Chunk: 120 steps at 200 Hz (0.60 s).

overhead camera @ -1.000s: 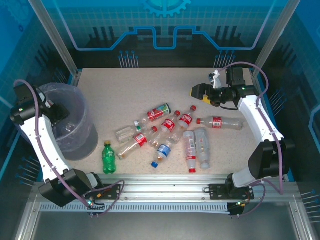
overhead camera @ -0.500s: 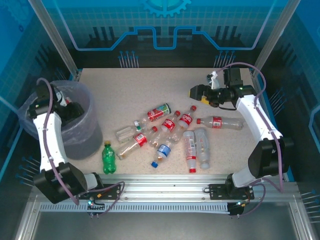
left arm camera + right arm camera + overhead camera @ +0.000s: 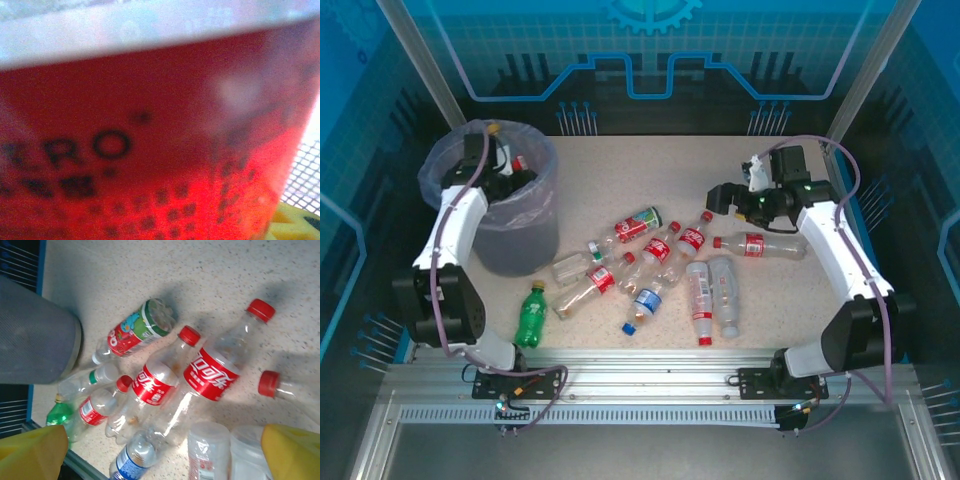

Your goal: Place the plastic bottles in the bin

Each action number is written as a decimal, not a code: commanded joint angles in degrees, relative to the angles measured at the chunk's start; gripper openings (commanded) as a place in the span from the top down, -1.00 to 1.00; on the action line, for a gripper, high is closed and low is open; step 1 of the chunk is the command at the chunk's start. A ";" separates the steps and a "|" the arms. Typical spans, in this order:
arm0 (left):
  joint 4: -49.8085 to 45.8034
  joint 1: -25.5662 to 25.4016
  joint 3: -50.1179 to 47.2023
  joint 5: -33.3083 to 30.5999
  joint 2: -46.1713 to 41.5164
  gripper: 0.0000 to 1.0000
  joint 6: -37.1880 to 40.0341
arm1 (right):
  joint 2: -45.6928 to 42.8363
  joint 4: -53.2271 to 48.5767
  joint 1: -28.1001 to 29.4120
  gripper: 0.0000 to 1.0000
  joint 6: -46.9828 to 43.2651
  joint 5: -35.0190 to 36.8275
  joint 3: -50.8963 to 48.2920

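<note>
The bin's lined opening is beneath the red-labelled bottle (image 3: 150, 150), so my left gripper will next move outward, toward the bin's side by the pile, and release it.
My left gripper (image 3: 508, 172) hangs over the mouth of the bin (image 3: 525, 245), a grey bin with a lilac liner. It is shut on a red-labelled plastic bottle (image 3: 150, 150), whose label with black lettering presses close to the left wrist camera. My right gripper (image 3: 716, 197) is open and empty, above the table just right of the pile. In the right wrist view its yellow fingertips (image 3: 295, 452) frame several plastic bottles lying below. Among them are a red-capped one (image 3: 212, 372), another red-labelled one (image 3: 155, 385) and a blue-labelled one (image 3: 132, 462).
More bottles lie mid-table: a green one (image 3: 536, 315) near the front rail, one alone at the right (image 3: 755, 244), two label-less ones (image 3: 712, 298). The bin's grey wall (image 3: 35, 335) borders the pile's left. Blue enclosure walls ring the table.
The left arm has swung from the table's left edge up to the back left, over the bin. The bin now stands farther back and right. The right gripper has dropped slightly, still open.
</note>
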 commanded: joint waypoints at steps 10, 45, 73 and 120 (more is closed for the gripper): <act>7.92 -3.16 -3.14 2.14 1.45 0.79 -4.84 | -3.38 -3.63 -0.71 -0.99 -1.31 4.87 -3.19; 19.85 -6.57 -4.38 2.69 4.83 0.81 -7.03 | -5.39 -4.31 -0.78 -1.00 1.12 9.13 -5.95; 21.50 -8.17 -0.72 4.26 11.60 0.82 -8.39 | -6.82 -7.49 -0.82 -1.00 1.53 15.89 -7.13; 17.12 -9.83 3.53 2.16 15.63 0.54 -4.02 | -8.60 -12.60 3.46 -0.98 2.16 22.42 -12.30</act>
